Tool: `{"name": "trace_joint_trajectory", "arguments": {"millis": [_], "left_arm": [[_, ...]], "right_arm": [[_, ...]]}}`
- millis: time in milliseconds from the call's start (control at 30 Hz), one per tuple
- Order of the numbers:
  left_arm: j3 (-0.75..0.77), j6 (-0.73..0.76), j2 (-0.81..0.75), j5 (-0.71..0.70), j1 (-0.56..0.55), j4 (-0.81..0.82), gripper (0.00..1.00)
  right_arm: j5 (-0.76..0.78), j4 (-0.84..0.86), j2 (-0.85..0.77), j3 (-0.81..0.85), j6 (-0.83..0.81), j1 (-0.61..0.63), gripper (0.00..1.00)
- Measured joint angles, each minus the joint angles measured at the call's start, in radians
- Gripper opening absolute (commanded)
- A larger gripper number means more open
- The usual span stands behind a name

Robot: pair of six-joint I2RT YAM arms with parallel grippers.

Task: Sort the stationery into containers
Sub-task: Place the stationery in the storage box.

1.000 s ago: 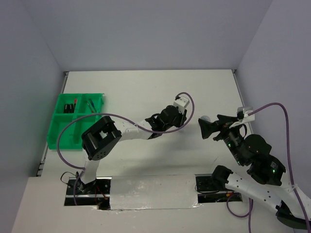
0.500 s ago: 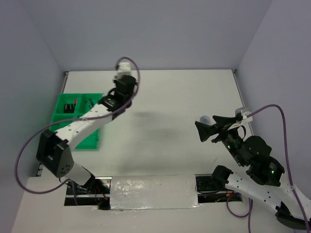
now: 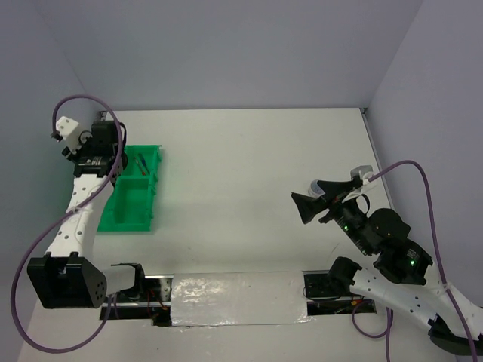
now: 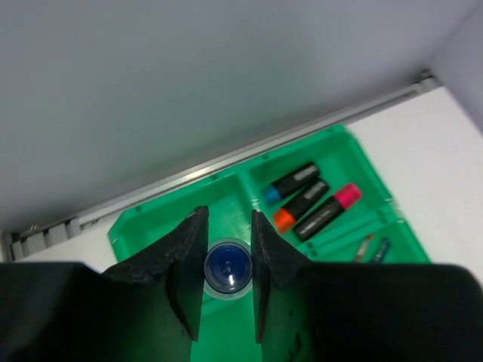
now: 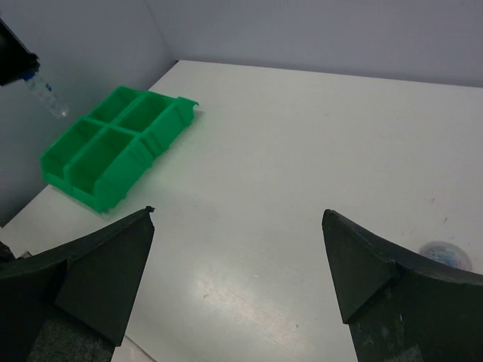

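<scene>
My left gripper moves down and back over the tray's empty wall-side section (image 4: 178, 214) next and releases the glue stick (image 4: 228, 269) there, since the highlighters already fill the section beside it.
The green four-compartment tray (image 3: 132, 205) lies at the table's left edge. My left gripper (image 3: 108, 149) hangs above its far end, shut on the clear blue-ended glue stick, which points down over a compartment. In the left wrist view three black highlighters (image 4: 306, 202) with blue, orange and pink ends lie in one compartment (image 4: 226, 197), and thin red and blue pens (image 4: 373, 247) lie in the one beside it. My right gripper (image 3: 306, 205) is open and empty above the table's right side. The translucent roll (image 5: 445, 254) lies on the table beside it.
The tray (image 5: 113, 147) and the held glue stick also show at the far left of the right wrist view. A metal rail (image 4: 226, 162) runs along the wall left of the tray. Walls close the table on the left, back and right.
My left arm has swung from the middle of the table far to the left and now holds the glue stick over the tray. My right gripper has shifted slightly left and stays open.
</scene>
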Motion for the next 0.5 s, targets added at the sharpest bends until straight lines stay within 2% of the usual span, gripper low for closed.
{"name": "trace_joint_trajectory", "arguments": {"millis": [300, 500], "left_arm": [[-0.173, -0.165, 0.013, -0.017, 0.064, -0.023, 0.00], [-0.232, -0.209, 0.082, -0.017, 0.121, 0.040, 0.00]], "right_arm": [[-0.030, 0.020, -0.001, -0.008, 0.000, 0.000, 1.00], [-0.031, 0.021, 0.034, -0.008, -0.003, 0.000, 1.00]]}}
